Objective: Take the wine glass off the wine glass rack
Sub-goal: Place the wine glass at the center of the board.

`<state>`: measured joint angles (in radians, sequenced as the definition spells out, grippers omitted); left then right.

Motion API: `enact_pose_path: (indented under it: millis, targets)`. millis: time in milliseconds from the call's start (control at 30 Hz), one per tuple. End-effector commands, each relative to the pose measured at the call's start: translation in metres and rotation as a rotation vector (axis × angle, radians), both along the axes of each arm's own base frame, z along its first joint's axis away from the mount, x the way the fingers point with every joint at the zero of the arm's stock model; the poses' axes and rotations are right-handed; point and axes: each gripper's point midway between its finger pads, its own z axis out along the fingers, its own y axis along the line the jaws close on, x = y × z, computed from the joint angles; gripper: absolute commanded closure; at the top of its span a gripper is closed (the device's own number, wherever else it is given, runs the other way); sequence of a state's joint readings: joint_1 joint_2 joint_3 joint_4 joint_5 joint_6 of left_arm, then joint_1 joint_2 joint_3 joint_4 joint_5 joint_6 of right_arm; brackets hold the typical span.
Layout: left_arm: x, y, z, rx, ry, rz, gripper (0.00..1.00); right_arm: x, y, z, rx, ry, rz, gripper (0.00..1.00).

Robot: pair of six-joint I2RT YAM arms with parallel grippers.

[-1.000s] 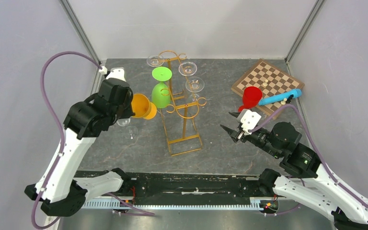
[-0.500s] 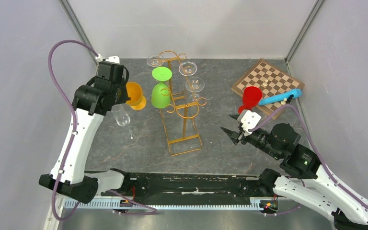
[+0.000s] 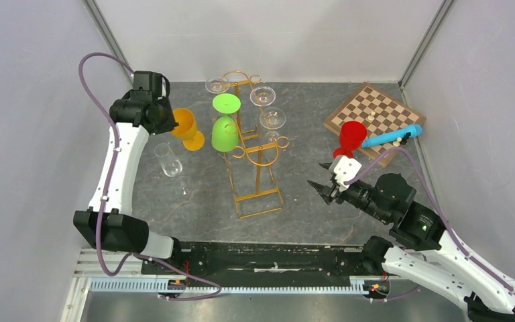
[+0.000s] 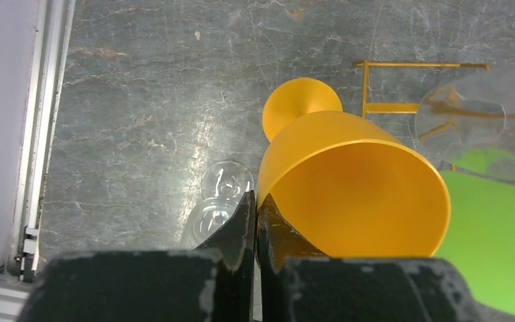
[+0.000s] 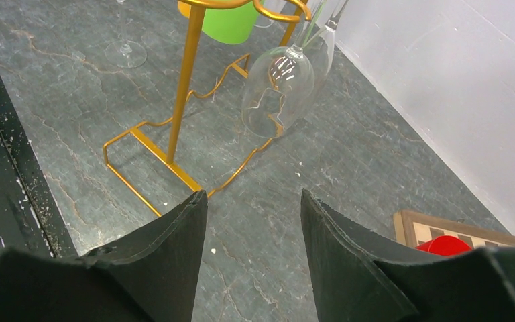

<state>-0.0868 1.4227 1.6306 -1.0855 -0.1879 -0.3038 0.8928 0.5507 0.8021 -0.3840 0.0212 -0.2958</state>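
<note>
The orange wine glass's foot comes down onto the bare tabletop below, beside the rack, next, and my left gripper lowers and releases the glass.
The gold wire wine glass rack stands mid-table; it also shows in the right wrist view. A green wine glass and three clear ones hang from its hooks. My left gripper is shut on the rim of an orange wine glass, held tilted left of the rack and apart from it, foot toward the table. In the left wrist view my gripper pinches the orange glass at its rim. My right gripper is open and empty right of the rack.
A clear wine glass stands on the table near-left of the orange one, also seen in the left wrist view. A chessboard with a red cup and a blue tube sits at the far right.
My left arm has swung back and to the left, carrying the orange glass away from the rack. My right gripper has barely moved.
</note>
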Motion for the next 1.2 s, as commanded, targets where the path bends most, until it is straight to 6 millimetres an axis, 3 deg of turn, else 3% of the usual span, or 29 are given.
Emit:
enact_pose_path:
  millis: [0, 633, 733, 767, 1167]
  targets:
    - [0.021, 0.008, 0.001, -0.032, -0.052, -0.011, 0.98, -0.001, 0.001, 0.002, 0.019, -0.003, 0.007, 0.44]
    - [0.052, 0.025, -0.058, -0.001, 0.080, 0.050, 0.98, -0.004, 0.003, -0.022, 0.022, 0.041, 0.012, 0.43]
    - [0.054, 0.026, -0.065, -0.002, 0.088, 0.056, 0.98, -0.005, 0.002, -0.024, 0.025, 0.045, 0.012, 0.43]
    - [0.054, 0.037, -0.067, -0.004, 0.093, 0.087, 0.98, -0.005, 0.002, -0.024, 0.029, 0.046, 0.011, 0.43]
    - [0.062, 0.043, -0.088, 0.006, 0.133, 0.105, 0.98, -0.005, 0.002, -0.032, 0.022, 0.055, 0.010, 0.42]
